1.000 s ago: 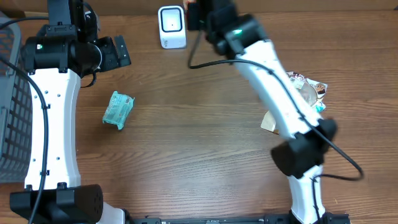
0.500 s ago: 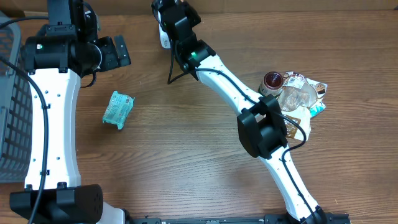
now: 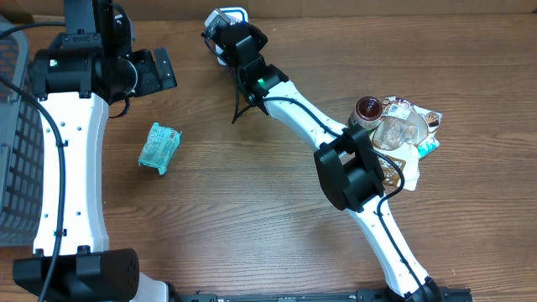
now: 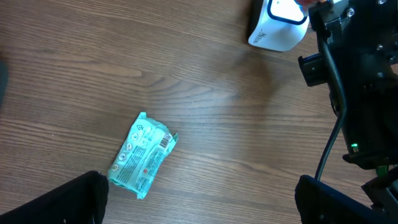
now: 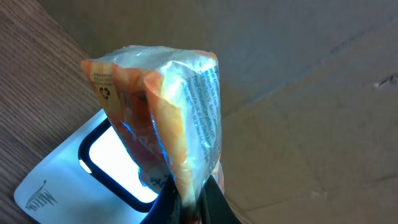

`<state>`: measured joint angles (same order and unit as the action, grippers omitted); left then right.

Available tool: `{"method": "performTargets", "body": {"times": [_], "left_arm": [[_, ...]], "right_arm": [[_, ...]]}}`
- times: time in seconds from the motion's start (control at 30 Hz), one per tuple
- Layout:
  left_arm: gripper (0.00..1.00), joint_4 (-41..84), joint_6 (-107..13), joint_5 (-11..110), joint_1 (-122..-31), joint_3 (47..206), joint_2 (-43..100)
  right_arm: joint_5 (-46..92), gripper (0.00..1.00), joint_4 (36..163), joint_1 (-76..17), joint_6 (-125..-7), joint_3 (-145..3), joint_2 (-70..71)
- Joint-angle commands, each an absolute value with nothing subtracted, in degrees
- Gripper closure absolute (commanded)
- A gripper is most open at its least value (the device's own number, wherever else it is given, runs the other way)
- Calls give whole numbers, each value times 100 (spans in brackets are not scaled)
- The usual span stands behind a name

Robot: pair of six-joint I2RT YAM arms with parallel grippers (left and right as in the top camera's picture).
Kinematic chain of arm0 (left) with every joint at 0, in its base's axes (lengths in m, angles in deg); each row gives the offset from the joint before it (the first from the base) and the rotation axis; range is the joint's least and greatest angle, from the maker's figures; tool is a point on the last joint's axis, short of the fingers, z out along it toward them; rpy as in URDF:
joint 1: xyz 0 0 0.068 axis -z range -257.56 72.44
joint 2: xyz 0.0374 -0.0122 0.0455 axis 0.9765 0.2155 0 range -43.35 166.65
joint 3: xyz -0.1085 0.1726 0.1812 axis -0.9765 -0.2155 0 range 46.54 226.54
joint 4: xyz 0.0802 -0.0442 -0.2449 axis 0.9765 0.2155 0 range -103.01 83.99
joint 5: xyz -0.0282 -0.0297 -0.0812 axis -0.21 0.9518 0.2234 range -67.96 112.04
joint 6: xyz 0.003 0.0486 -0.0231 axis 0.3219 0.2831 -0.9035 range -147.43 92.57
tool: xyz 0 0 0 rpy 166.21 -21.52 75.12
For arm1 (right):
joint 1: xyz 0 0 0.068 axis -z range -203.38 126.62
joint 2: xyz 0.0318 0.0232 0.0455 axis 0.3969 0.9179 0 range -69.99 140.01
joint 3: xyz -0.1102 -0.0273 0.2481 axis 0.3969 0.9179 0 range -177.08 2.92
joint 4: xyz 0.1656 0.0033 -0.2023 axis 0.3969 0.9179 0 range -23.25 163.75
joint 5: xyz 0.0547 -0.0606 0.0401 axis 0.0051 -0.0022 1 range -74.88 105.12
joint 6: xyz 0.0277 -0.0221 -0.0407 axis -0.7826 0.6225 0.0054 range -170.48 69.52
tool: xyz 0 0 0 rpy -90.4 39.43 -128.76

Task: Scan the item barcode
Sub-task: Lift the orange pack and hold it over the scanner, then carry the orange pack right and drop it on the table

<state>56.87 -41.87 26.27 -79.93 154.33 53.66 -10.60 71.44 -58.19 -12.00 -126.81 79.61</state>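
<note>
The right gripper carries the orange packet (image 5: 168, 118) back and toward the right in the overhead view next and releases it beside the pile, as it blocks the scanner's lit window.
An orange plastic packet (image 5: 168, 118) with printed text stands upright between the fingers of my right gripper (image 5: 189, 202), which is shut on its lower edge. Just behind the packet is the white scanner (image 5: 59, 177) with its bright window lit. From overhead, my right gripper (image 3: 228, 32) covers most of the scanner (image 3: 226, 15) at the table's back edge, and the packet is hidden there. My left gripper (image 4: 199, 208) hangs open and empty above the wood, behind a teal packet (image 4: 142, 155).
The teal packet (image 3: 159, 148) lies flat on the left half of the table. A pile of items (image 3: 403, 126), including a brown-lidded jar, sits at the right. A grey basket (image 3: 17, 143) stands at the far left edge. Cardboard lines the back.
My right arm has swung left along the back edge, carrying the orange packet until it sits over the scanner. The left arm and the teal packet have not moved.
</note>
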Motion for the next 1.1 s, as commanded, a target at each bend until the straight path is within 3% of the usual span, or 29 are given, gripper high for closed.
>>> {"method": "performTargets", "body": {"times": [0.0, 0.4, 0.57, 0.73, 0.9, 1.07], "left_arm": [[0, 5685, -4115, 2608, -8012, 15431, 5394], [0, 5685, -4115, 2608, -8012, 15431, 5394], [0, 5685, -4115, 2608, -8012, 15431, 5394], [0, 5685, -4115, 2608, -8012, 15431, 5394], [1, 5685, -4115, 2608, -8012, 15431, 5394], [0, 5685, -4115, 2608, -8012, 15431, 5394]], "right_arm": [[-1027, 96, 7104, -5778, -1137, -12633, 7972], [-1003, 96, 7546, -5769, -1522, -12635, 7386], [-791, 96, 8901, -5767, -1876, -12635, 6595], [-767, 96, 11152, -5848, -3196, -12637, 5841], [-382, 96, 13476, -5830, -6442, -12642, 5323], [383, 96, 15412, -5498, -7825, -12362, 5351]]}}
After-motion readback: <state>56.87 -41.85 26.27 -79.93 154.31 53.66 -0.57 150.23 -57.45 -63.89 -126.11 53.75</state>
